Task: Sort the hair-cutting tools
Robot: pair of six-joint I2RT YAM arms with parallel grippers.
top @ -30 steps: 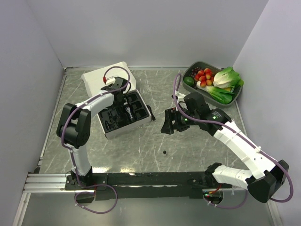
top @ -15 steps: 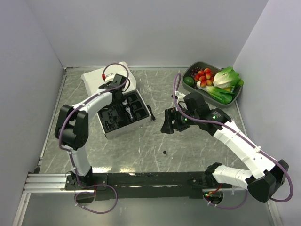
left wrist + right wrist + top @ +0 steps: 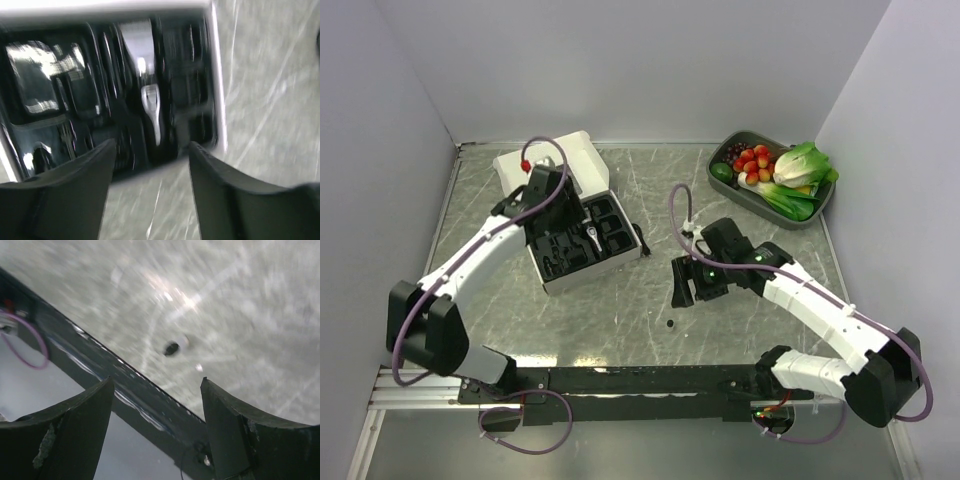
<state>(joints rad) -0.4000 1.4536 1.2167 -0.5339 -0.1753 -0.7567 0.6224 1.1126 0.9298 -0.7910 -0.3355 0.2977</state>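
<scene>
My right gripper lowers back toward the base bar next and closes on the small bottle's dark cap (image 3: 670,323), as the tiny bottle sits loose outside the tray (image 3: 560,250).
The black moulded tray (image 3: 560,250) sits in its white box on the left half of the table. In one of its slots lies the hair clipper, its silver head (image 3: 590,232) showing, blurred in the left wrist view (image 3: 151,107). My left gripper (image 3: 542,200) hovers over the tray's back left corner, open and empty (image 3: 150,172). A small clear bottle with a black cap stands on the marble, and it also shows in the right wrist view (image 3: 171,348). Just behind it, my right gripper (image 3: 684,286) points down, open, with nothing between its fingers (image 3: 155,395). A slim black piece (image 3: 641,240) rests by the box's right side.
The white box lid (image 3: 560,158) lies behind the tray. A grey dish (image 3: 735,145) of toy vegetables and fruit stands at the back right. The black base rail (image 3: 640,380) runs along the near edge, close beyond the small bottle (image 3: 125,390).
My left gripper has opened and risen from the tray. My right gripper has come nearer and lower, toward the loose bottle.
</scene>
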